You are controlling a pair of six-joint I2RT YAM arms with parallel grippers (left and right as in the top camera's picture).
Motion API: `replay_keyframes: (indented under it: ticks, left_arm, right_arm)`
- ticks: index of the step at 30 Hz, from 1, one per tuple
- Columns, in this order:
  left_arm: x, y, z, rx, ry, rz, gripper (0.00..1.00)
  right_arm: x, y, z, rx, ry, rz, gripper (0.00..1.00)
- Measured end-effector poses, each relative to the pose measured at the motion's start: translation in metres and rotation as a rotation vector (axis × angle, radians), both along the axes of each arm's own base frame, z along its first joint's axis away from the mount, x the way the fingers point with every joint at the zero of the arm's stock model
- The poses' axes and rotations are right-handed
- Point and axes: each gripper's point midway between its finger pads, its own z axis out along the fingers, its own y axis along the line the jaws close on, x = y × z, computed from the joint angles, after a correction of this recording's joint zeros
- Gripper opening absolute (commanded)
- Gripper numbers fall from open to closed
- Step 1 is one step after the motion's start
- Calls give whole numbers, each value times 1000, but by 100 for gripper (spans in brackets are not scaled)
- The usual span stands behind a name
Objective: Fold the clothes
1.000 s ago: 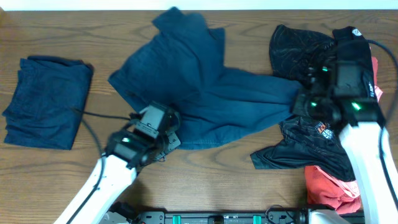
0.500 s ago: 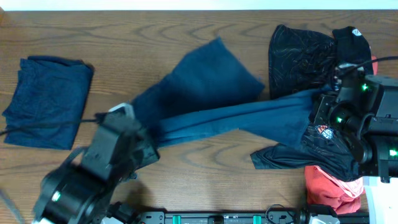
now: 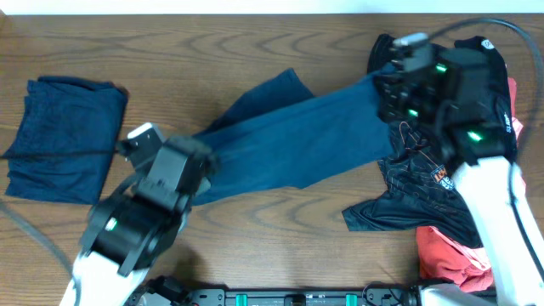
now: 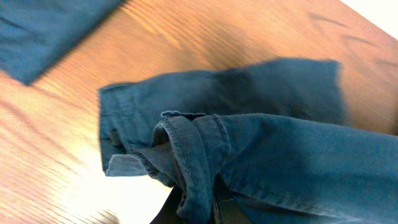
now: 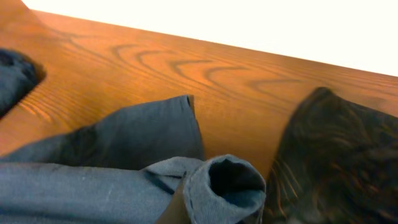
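The leg hem is stretched past the other leg's end (image 3: 297,85) (image 5: 190,127). My right gripper should next lower the hem toward that end and let it go.
A pair of dark blue trousers (image 3: 297,140) is held stretched above the table between both arms. My left gripper (image 3: 191,174) is shut on the waistband end (image 4: 186,162), which bunches over its jaws. My right gripper (image 3: 391,85) is shut on a leg hem (image 5: 233,186), whose open cuff curls over the fingers. The other leg (image 3: 268,93) hangs down behind toward the table. A folded dark blue garment (image 3: 64,136) lies at the far left.
A heap of unfolded clothes sits at the right: a black patterned shirt (image 3: 416,59), a black garment with a logo (image 3: 425,200) and a red-orange garment (image 3: 450,251). The wooden table (image 3: 153,51) runs to a white edge at the back.
The trousers went from lying spread on the table to being lifted and pulled taut. My left arm swung left and up, my right arm moved up and back over the heap.
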Motion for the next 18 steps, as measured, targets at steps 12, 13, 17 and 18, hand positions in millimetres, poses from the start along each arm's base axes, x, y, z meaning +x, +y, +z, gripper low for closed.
replay_keyframes:
  ticks: [12,13,17,18]
  left_arm:
    - [53,58,-67,132,205,295,6]
    - [56,64,-76,129,231,320,6]
    - [66,86,-103,104,298,405,6]
    - [67,89,-107,94,307,420,6]
  right_arm:
    - [45,84,-111,-48,89,159,2]
    - [46,92,-118,-46,92,177,1]
    - [46,121,-135,-42,78,232,2]
    - [45,125,-136,-41,75,240,2]
